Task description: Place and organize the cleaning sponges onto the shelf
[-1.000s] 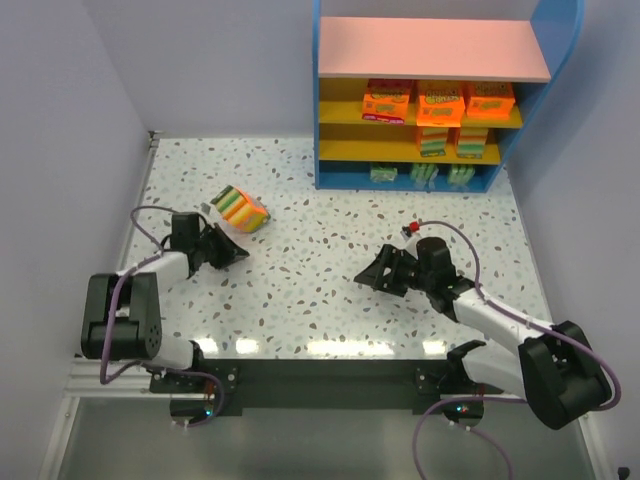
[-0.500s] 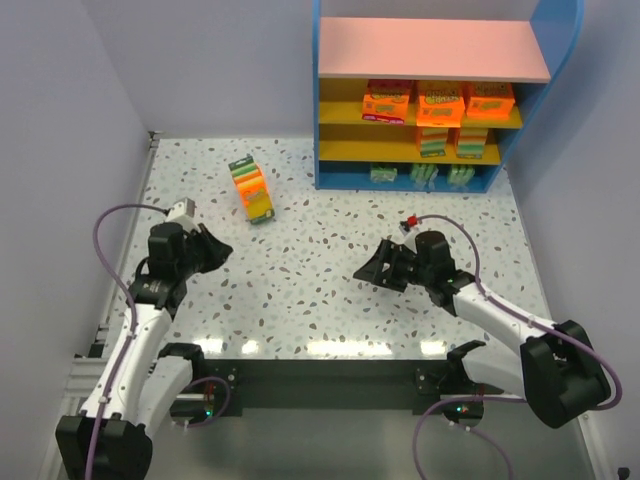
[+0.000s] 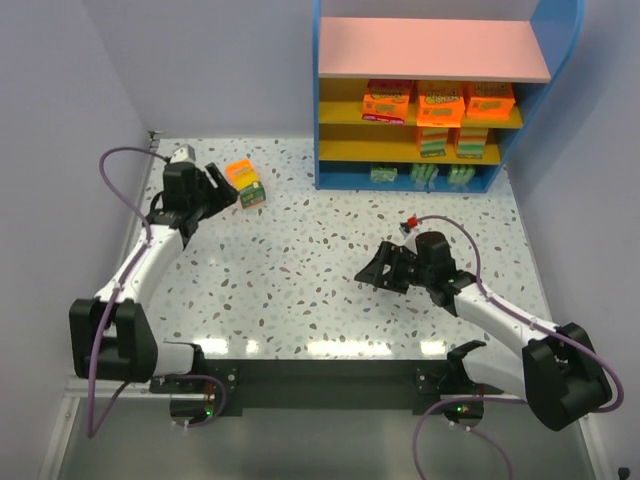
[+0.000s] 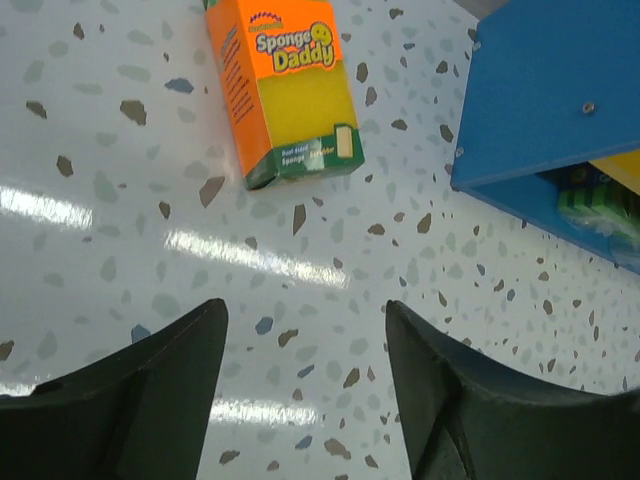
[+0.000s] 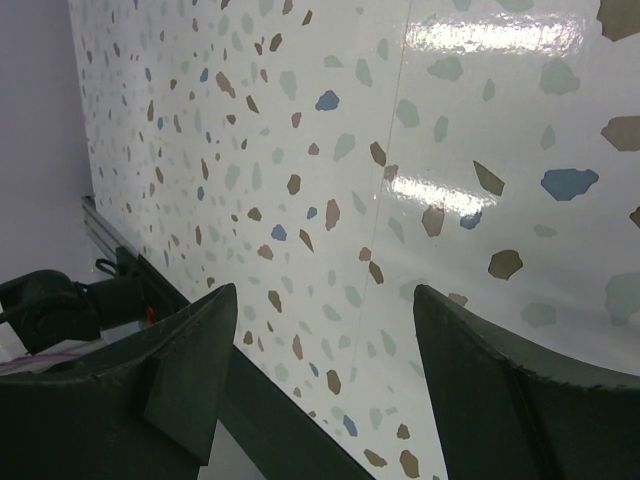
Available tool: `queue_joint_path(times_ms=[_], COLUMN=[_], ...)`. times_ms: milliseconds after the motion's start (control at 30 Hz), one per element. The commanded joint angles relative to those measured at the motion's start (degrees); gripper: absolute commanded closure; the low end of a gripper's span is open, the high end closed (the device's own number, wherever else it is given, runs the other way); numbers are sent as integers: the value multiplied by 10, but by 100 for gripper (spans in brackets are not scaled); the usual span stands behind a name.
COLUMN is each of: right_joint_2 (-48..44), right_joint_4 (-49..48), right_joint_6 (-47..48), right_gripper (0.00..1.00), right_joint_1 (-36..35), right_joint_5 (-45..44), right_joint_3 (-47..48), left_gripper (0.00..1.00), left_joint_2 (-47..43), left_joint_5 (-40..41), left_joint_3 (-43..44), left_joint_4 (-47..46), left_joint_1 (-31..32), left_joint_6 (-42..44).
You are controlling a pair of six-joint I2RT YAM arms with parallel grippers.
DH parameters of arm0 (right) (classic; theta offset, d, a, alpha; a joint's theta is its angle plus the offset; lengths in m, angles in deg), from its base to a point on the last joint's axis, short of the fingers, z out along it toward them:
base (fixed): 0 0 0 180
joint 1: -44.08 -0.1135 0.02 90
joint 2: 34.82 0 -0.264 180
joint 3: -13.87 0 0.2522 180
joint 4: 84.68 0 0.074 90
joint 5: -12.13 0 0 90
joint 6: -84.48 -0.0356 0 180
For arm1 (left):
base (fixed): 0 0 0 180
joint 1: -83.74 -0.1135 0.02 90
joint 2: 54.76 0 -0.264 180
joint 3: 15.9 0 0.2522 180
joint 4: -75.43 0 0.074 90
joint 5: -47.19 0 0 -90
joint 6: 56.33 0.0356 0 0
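The left gripper will next lower and move outward onto the pack's long orange side [image 3: 235,180] [image 4: 243,95], since the pack lies below and outward of the gripper's open fingers.
One orange and yellow "Sponge Daddy" cleaning sponge pack [image 3: 245,183] [image 4: 285,90] lies flat on the speckled table, left of the shelf [image 3: 430,48]. My left gripper [image 3: 222,192] [image 4: 305,310] is open just short of it, with only bare table between its fingers. My right gripper [image 3: 372,272] [image 5: 320,295] is open over bare table at mid right, holding nothing. Orange sponge packs [image 3: 440,103] stand on the shelf's upper yellow tier. More packs [image 3: 452,140] sit on the tier below, and green sponges [image 3: 420,175] [image 4: 600,205] on the bottom one.
The shelf's blue bottom corner [image 4: 560,100] stands right of the loose pack. Lilac walls [image 3: 70,120] close the table at the left and back. The left arm's purple cable [image 3: 115,165] loops near the left wall. The table's near edge rail [image 5: 250,420] runs below the right gripper.
My left arm has swung away from its base toward the back left, and its gripper has gone from shut to open. The loose pack now lies farther back. The right arm has barely moved.
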Motion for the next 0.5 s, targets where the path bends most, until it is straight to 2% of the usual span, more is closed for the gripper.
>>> queue_joint_path(times_ms=[0,100,233,467], right_joint_2=[-9,-7,-7,-10], right_joint_4=[6,1,-8,-20], right_joint_6=[15,15,11,4], right_gripper=[25,25,25,25], right_joint_1=[2,1,1,1], right_joint_5=[1,4,8,8], right_joint_3=[12,10,2,-11], left_gripper=[29,29,30,37], left_joint_2=[69,162,241,327], left_joint_5=[18,33,32,-20], left_joint_3=[87,135,186,184], left_joint_4=[-52,-55,-57,-112], left_joint_1=[-1,-13,-32,-34], left_joint_6=[28,31,6,-17])
